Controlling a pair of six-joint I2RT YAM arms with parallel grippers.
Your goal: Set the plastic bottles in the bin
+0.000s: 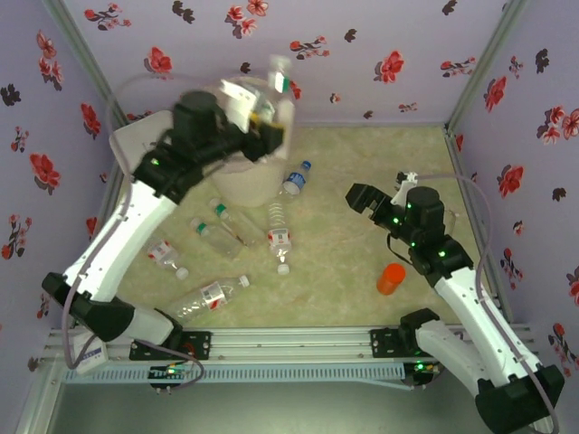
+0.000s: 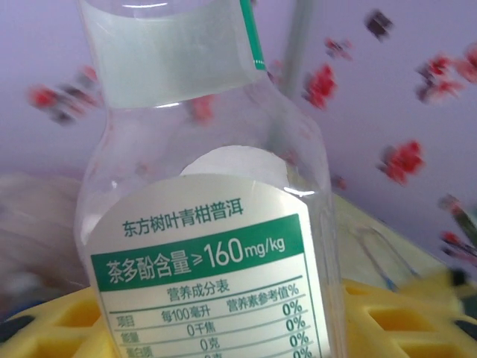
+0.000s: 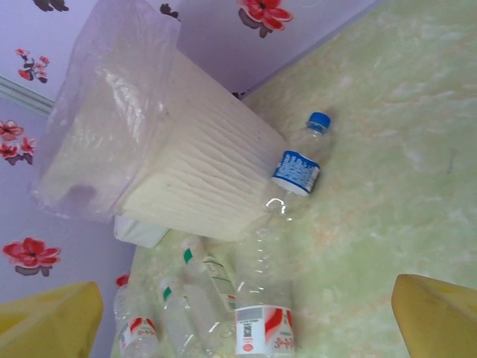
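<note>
The bottle's neck is still above the bin's rim, so my left gripper will next tip downward and lower into the pale bin's opening [image 1: 256, 89] to let go of the bottle there.
My left gripper [image 1: 268, 125] is shut on a clear plastic bottle [image 1: 279, 83] with a white and green label, held upright over the pale bin [image 1: 242, 185]. In the left wrist view that bottle [image 2: 209, 224] stands between the yellow fingers [image 2: 406, 321]. My right gripper [image 1: 364, 199] hangs open over the table's right half, with nothing between its fingers [image 3: 436, 313]. Several bottles lie by the bin: a blue-capped one [image 1: 295, 178] [image 3: 298, 168], a red-labelled one [image 1: 279, 235] [image 3: 262, 298], two green-capped ones [image 1: 222, 228] [image 3: 195, 280], a white-capped one [image 1: 166, 255] and another near the front [image 1: 210, 294].
An orange cup [image 1: 391, 278] stands at the front right beside the right arm. A white box [image 1: 128, 145] sits behind the left arm, left of the bin. The bin's clear liner [image 3: 112, 112] drapes over its rim. Flowered walls close in the back and both sides.
</note>
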